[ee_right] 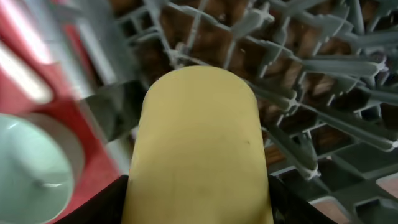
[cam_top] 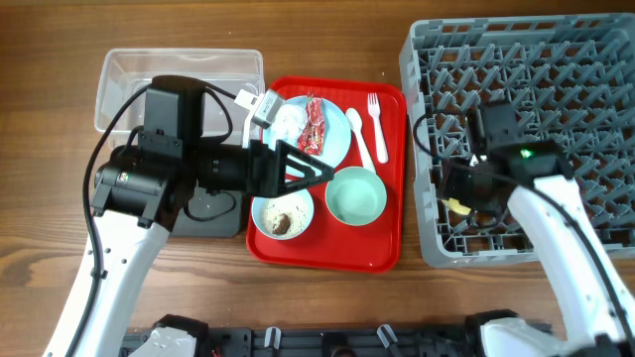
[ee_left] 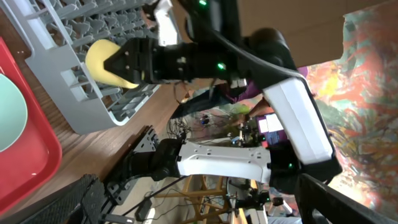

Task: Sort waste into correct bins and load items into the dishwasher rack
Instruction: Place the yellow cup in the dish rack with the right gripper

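The small blue bowl still holds rice and brown bits. Next my left gripper turns downward, lowering to the blue bowl's rim facing the mint bowl.
My right gripper (cam_top: 462,203) is shut on the small yellow cup (ee_right: 199,143) and holds it over the grey dishwasher rack's (cam_top: 556,59) front left corner; the cup also shows in the left wrist view (ee_left: 106,62). My left gripper (cam_top: 322,174) is open and empty, turned sideways above the red tray (cam_top: 387,248). On that tray the light blue plate (cam_top: 338,129) carries the white tissue ball (cam_top: 288,121) and red wrapper (cam_top: 316,124). The small blue bowl (cam_top: 283,216) holds rice and brown bits. The mint bowl (cam_top: 355,195), fork (cam_top: 376,124) and spoon (cam_top: 359,139) lie beside them.
The clear tub (cam_top: 129,69) stands at the far left. The black tray (cam_top: 213,213) in front of it is mostly hidden under my left arm. The rack fills the right side of the wooden table.
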Controlling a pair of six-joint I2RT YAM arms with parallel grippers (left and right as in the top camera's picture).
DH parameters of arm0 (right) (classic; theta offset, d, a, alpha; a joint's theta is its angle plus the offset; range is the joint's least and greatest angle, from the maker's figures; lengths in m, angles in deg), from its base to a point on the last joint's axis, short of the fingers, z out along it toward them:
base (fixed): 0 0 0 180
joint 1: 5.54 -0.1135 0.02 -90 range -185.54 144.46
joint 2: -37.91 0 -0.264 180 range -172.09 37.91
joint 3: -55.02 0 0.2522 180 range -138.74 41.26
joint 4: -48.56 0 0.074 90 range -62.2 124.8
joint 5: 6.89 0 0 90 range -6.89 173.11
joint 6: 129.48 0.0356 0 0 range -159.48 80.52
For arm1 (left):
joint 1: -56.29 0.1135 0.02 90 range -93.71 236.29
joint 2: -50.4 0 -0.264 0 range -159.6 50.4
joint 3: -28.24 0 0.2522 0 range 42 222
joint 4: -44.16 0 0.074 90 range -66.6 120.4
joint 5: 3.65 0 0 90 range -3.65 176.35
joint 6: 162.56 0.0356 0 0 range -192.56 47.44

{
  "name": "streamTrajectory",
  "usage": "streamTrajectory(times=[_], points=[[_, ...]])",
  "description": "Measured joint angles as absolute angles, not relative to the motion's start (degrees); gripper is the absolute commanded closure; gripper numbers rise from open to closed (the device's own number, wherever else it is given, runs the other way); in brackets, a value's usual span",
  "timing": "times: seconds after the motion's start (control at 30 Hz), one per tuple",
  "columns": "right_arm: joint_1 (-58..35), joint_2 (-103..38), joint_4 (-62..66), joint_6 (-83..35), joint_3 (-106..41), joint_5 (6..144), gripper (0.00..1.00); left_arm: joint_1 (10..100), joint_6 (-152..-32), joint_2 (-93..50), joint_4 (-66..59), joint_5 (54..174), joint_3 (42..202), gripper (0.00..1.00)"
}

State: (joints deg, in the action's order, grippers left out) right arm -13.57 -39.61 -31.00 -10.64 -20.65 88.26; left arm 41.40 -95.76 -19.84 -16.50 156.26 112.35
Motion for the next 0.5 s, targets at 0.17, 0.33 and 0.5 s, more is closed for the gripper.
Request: streamTrajectory(times=[0.17,0.33,0.5], points=[[-9.3,-42.1,-32.1,-12.8,-20.8,84.8,0.16,41.4,-95.8,-19.8,-16.5,156.2,112.4,0.00],[-7.4,-40.5,-33.4,-16.4,-26.5,81.8,0.16,41.2,-95.6,-19.8,-17.5,153.4,112.4,0.00],[-7.4,-29.3,-27.6,-22.8,-31.8,69.4,0.16,37.2,-94.2,-19.8,-28.6,130.0,112.4,0.13]])
